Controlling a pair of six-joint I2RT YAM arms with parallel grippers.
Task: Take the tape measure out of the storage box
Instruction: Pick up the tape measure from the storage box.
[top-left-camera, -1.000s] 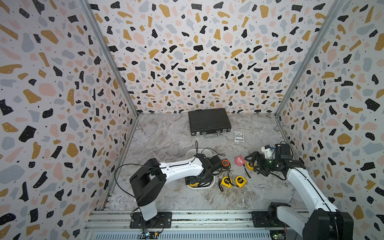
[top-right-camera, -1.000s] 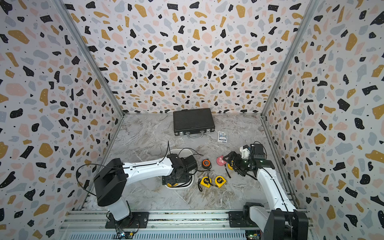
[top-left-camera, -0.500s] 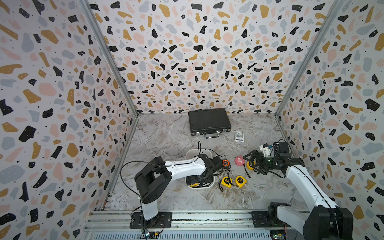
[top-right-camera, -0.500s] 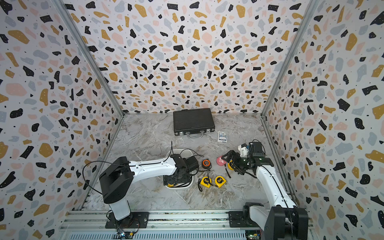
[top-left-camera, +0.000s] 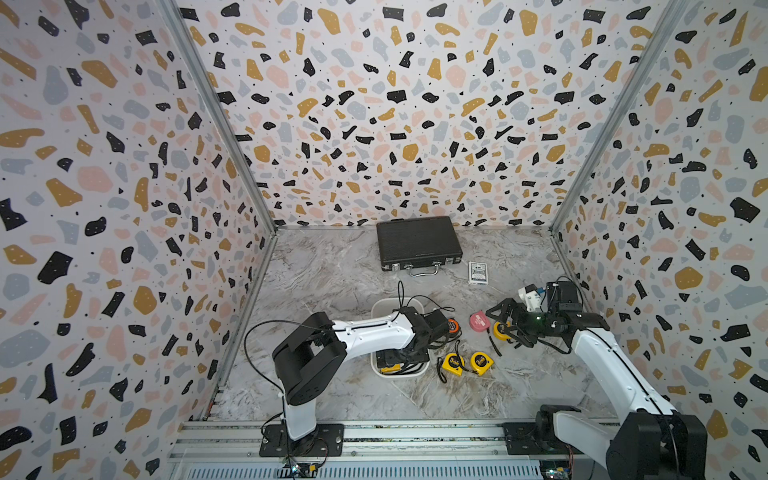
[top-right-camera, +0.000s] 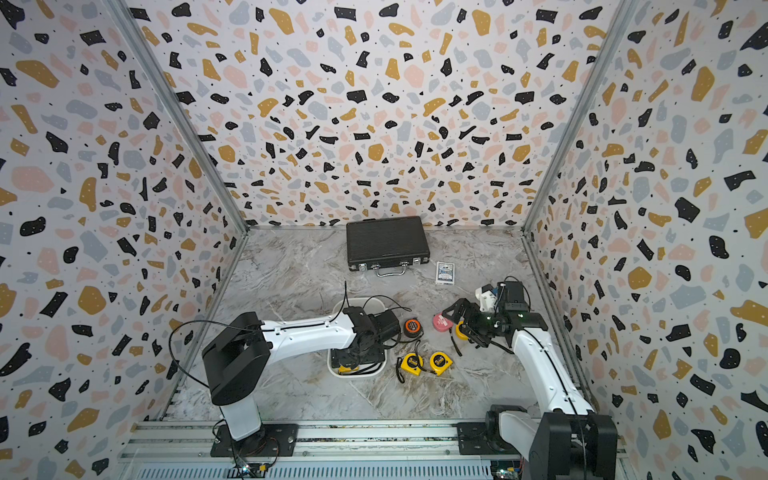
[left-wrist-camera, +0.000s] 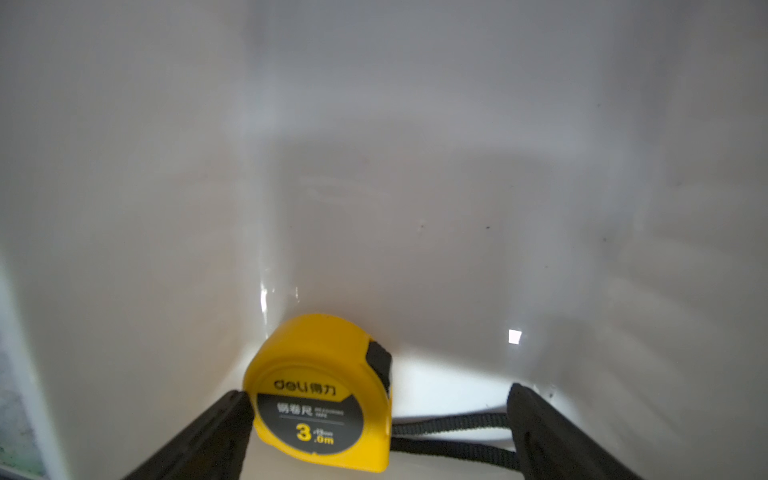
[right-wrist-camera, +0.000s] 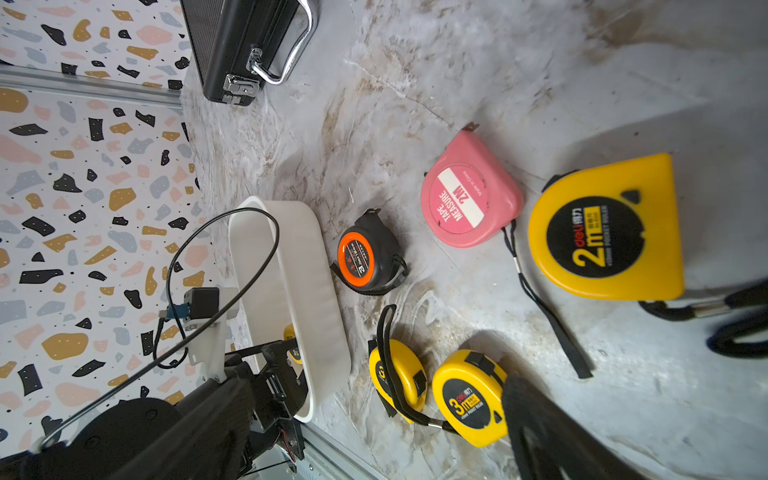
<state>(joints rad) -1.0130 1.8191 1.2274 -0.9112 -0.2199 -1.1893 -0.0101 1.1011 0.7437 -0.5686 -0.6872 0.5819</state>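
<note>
My left gripper should next move sideways over the yellow case (top-left-camera: 390, 368) (left-wrist-camera: 320, 392), away from the trailing strap, and close, because the case is off to one side between its fingers.
The storage box (top-left-camera: 376, 309) is a shallow white tub near the table's middle, seen in both top views (top-right-camera: 337, 307) and in the right wrist view (right-wrist-camera: 307, 291). A yellow tape measure (left-wrist-camera: 320, 390) marked 3 m lies on the tub's floor in a corner, its black strap trailing sideways. My left gripper (left-wrist-camera: 378, 399) is down inside the tub (top-left-camera: 405, 355) and open. One finger (left-wrist-camera: 224, 419) is at the case's side and the other (left-wrist-camera: 536, 419) stands far off across the strap. My right gripper (top-left-camera: 500, 326) hangs open over the table to the right, holding nothing.
Several tape measures lie on the table right of the tub: orange-black (top-left-camera: 453, 325), pink (top-left-camera: 478, 322), a yellow 2 m one (right-wrist-camera: 606, 232) under my right gripper, and two yellow ones (top-left-camera: 453, 361) (top-left-camera: 482, 361). A black briefcase (top-left-camera: 417, 243) and a card deck (top-left-camera: 478, 273) sit at the back.
The left arm's elbow has swung a little to the right while its gripper stays down in the tub. The right arm has barely shifted. Both grippers stay open.
</note>
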